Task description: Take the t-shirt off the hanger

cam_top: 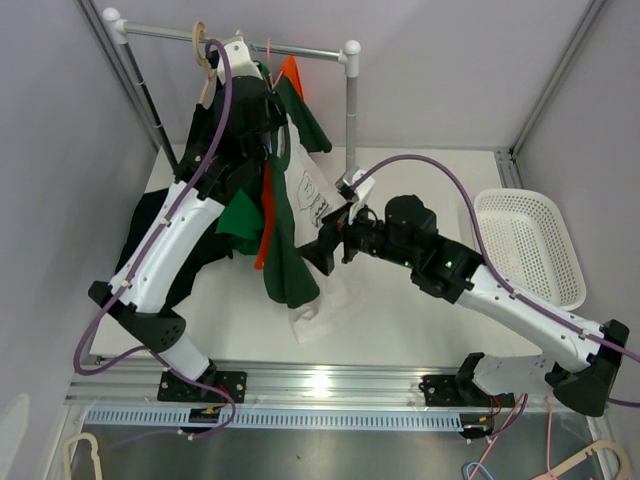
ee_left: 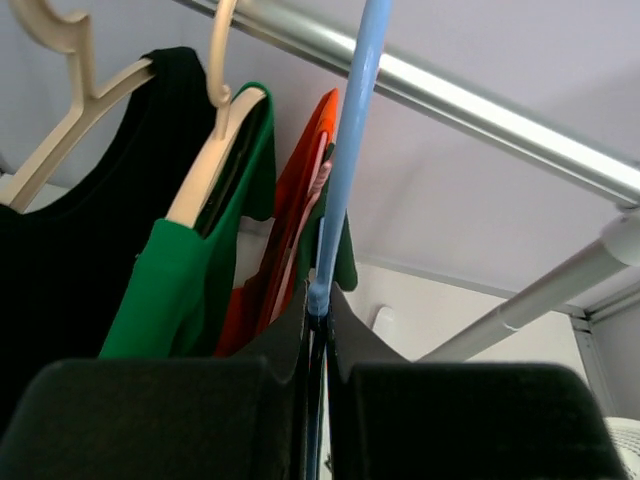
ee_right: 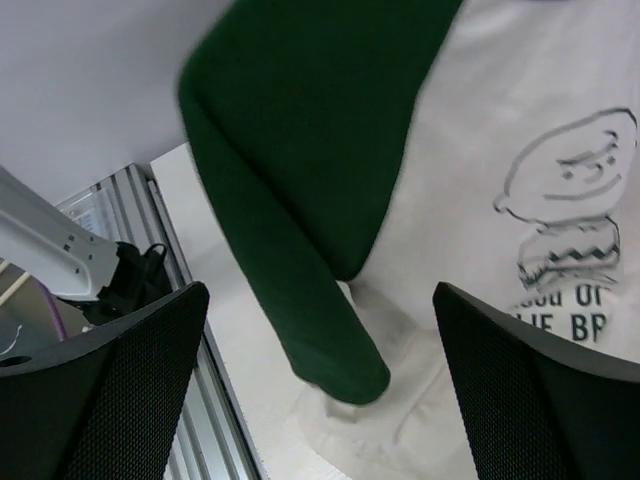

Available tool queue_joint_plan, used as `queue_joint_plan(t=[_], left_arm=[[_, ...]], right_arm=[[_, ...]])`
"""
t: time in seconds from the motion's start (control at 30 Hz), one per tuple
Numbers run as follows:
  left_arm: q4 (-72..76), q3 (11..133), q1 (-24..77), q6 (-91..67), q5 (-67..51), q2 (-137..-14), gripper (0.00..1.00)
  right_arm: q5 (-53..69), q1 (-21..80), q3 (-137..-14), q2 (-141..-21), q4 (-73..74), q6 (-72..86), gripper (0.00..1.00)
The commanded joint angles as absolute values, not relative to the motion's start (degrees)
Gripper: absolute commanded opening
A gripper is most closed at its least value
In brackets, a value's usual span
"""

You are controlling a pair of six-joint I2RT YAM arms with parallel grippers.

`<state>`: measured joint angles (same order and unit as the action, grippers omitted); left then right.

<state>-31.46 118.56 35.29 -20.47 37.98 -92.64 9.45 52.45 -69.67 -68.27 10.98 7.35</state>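
My right gripper should next move across onto the lower part of the white t-shirt's dark green sleeve (ee_right: pixel 300 250), because the sleeve hangs just to the gripper's left in the top view.
A white t-shirt (cam_top: pixel 310 195) with a cartoon print hangs from the rack, its hem pooled on the table. Its dark green sleeve (cam_top: pixel 285 255) hangs in front. My left gripper (cam_top: pixel 262 85) is raised at the rack. In the left wrist view it (ee_left: pixel 318 305) is shut on the stem of a blue hanger (ee_left: pixel 352 150) that runs up toward the rail. My right gripper (cam_top: pixel 330 238) is open and empty, just right of the hanging clothes. In the right wrist view it (ee_right: pixel 318 290) faces the dark green sleeve (ee_right: pixel 300 250) and the white t-shirt (ee_right: pixel 540 200).
The rack rail (cam_top: pixel 270 42) also carries black (ee_left: pixel 60 260) and bright green (ee_left: pixel 170 280) garments on cream hangers (ee_left: pixel 215 150) and an orange one on a pink hanger. A black garment (cam_top: pixel 160 230) trails onto the table at the left. A white basket (cam_top: pixel 530 245) stands at the right.
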Motion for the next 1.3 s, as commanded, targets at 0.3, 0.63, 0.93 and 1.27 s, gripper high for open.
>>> queue_joint_plan(t=[0.3,0.63,0.93,1.27], left_arm=[[-33.8,118.6,37.6,-26.0,43.2,-89.0,0.01],[-29.9,118.6,37.6,-22.7,40.0,-90.0,0.01],[-30.5,123.2,37.6,-21.2,39.5,-93.3,0.01],[-36.5,97.2,38.1,-28.3,13.7,-69.0,0.01]], right_arm=[[1.6,62.7,-74.3,-76.0,1.0,5.0,0.59],[-7.2,72.8,-72.7,-72.3,6.9,6.1,0.0],[-18.5,88.7,-56.9,-70.3,1.9,18.1,0.0],[-26.5,70.8,-61.2,-61.7,12.2,18.5,0.0]])
